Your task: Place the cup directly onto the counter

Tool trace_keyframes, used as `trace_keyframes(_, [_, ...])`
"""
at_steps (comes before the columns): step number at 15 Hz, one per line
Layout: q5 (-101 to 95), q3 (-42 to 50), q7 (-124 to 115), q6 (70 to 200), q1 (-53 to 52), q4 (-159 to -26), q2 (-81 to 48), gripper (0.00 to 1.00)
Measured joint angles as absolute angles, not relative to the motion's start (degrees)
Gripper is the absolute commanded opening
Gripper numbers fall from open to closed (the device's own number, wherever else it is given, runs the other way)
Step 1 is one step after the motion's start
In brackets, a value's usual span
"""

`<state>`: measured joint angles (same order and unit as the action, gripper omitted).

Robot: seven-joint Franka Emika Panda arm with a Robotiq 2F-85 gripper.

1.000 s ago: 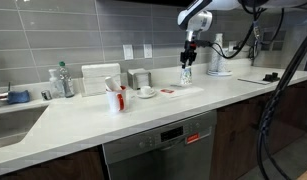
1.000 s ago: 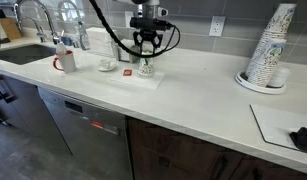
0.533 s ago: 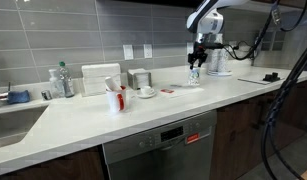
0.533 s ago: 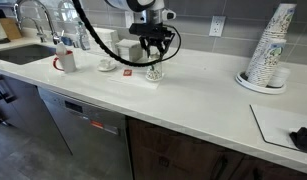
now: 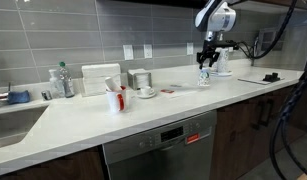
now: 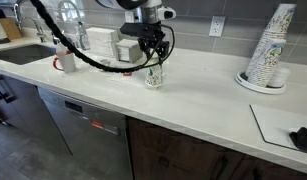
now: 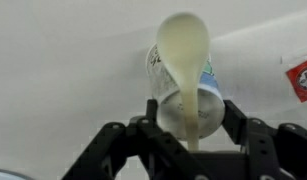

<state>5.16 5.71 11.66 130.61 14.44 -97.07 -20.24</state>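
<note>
My gripper holds the cup (image 5: 204,78) between its fingers and should lower it next onto the white counter below, because that spot beside the small reddish packet is clear.
The small pale cup (image 5: 204,78) is held between my gripper's (image 5: 204,70) fingers around the middle of the white counter (image 5: 143,112). In both exterior views it sits at or just above the counter surface (image 6: 198,95); I cannot tell whether it touches. In the wrist view the cup (image 7: 178,95) lies between the two black fingers of my gripper (image 7: 190,112), with a pale spoon-like piece (image 7: 183,40) standing in it over the counter (image 7: 53,60). The cup (image 6: 153,77) is also shown under my gripper (image 6: 153,66).
A small reddish packet (image 5: 168,91) lies beside the cup (image 7: 301,78). A white cup with saucer (image 5: 146,92) (image 6: 106,66) and a white-and-red cup with utensils (image 5: 116,99) (image 6: 65,60) stand farther along. A stack of paper cups (image 6: 270,50), a bottle (image 5: 219,60) and a sink (image 5: 13,125) are nearby.
My gripper has carried the cup away from the reddish packet and along the counter, away from the saucer, at about the same height, towards the bare white surface.
</note>
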Motion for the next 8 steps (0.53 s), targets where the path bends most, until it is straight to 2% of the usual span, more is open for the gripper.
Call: trace_keyframes(8, [4.7,6.3,4.4,131.4,13.8,-98.9,-19.4,0.41])
